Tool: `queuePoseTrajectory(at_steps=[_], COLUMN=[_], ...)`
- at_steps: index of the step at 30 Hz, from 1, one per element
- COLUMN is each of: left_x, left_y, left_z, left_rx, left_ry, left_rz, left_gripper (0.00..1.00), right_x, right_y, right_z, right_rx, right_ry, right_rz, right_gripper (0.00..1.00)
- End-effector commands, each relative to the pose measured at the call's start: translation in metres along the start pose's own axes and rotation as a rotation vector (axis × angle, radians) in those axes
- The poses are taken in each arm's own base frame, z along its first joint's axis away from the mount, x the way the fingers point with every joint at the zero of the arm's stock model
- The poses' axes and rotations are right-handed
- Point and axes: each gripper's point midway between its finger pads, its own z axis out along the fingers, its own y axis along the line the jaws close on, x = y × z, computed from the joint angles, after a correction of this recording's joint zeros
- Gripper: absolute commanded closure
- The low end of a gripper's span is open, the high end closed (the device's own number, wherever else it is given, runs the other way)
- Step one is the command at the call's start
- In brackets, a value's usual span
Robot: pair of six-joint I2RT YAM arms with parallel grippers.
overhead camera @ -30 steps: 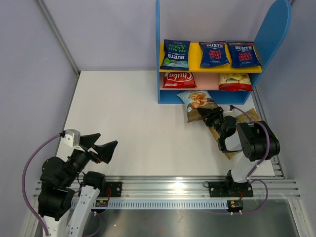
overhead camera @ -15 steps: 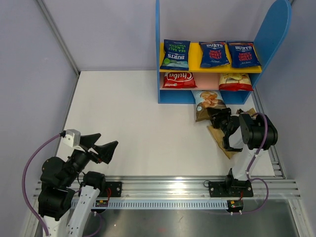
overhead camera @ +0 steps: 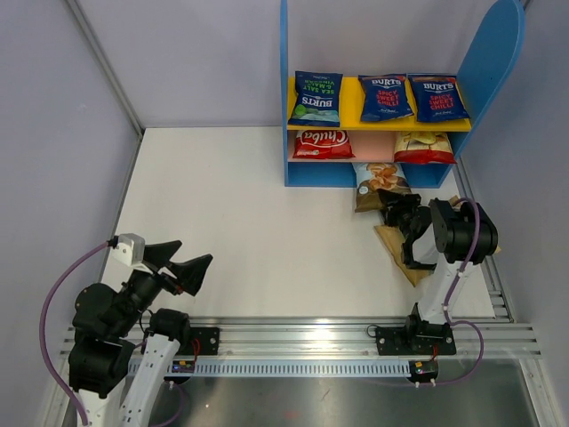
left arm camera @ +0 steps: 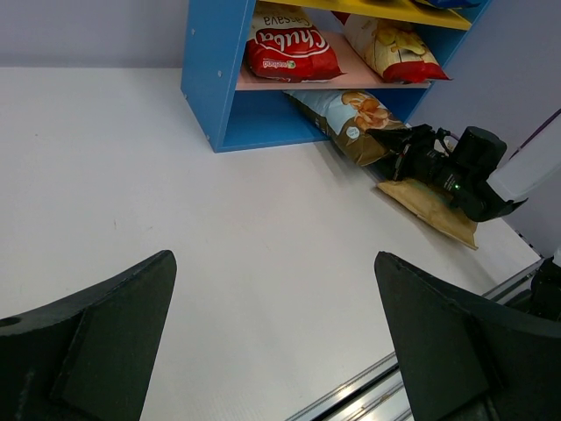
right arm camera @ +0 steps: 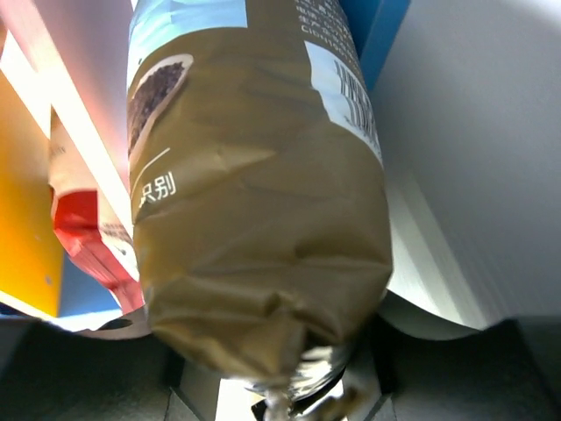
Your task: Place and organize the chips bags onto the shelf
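Observation:
I need to push my right gripper outward and across toward the shelf's tall rounded side next, because the brown chips bag (overhead camera: 378, 182) still sticks out of the shelf's bottom section.
The shelf (overhead camera: 289, 89) stands at the back right. Three dark blue Burts chips bags (overhead camera: 386, 96) sit on its yellow board, and two red-white bags (overhead camera: 322, 142) (overhead camera: 423, 147) on the pink board. My right gripper (overhead camera: 396, 206) is shut on the bottom seam of the light blue-brown cassava bag (overhead camera: 378, 182) (right arm camera: 254, 219), whose top end pokes into the bottom compartment. A tan-gold bag (overhead camera: 397, 249) (left arm camera: 434, 206) lies flat on the table, partly under my right arm. My left gripper (overhead camera: 191, 267) (left arm camera: 276, 333) hovers open and holds nothing at the near left.
Grey walls close in the white table (overhead camera: 222, 205) on the left, back and right. A metal rail (overhead camera: 302, 334) runs along the near edge by the arm bases. The shelf's tall rounded side (overhead camera: 493, 62) stands close to the right wall.
My right gripper has carried the cassava bag back and to the right, from lying aslant in front of the shelf to having its top end in the bottom compartment. The left arm has not moved.

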Motion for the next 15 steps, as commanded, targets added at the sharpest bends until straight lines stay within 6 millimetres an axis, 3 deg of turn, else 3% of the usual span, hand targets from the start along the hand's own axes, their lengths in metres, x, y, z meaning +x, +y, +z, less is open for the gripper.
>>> queuePoseTrajectory(at_steps=[1, 8, 15], left_x=[-0.009, -0.009, -0.01], left_y=[-0.006, -0.006, -0.007], left_z=[-0.002, -0.002, -0.004], left_rx=[0.029, 0.029, 0.036], left_ry=[-0.047, -0.047, -0.051], left_rz=[0.031, 0.033, 0.038], left_gripper=[0.01, 0.01, 0.01], right_x=[-0.027, -0.046, -0.074], right_y=[0.045, 0.063, 0.055], right_z=[0.009, 0.029, 0.038], right_rx=[-0.186, -0.22, -0.131], right_ry=[-0.11, -0.15, -0.209], right_rz=[0.035, 0.052, 0.024], right_gripper=[0.5, 0.5, 0.5])
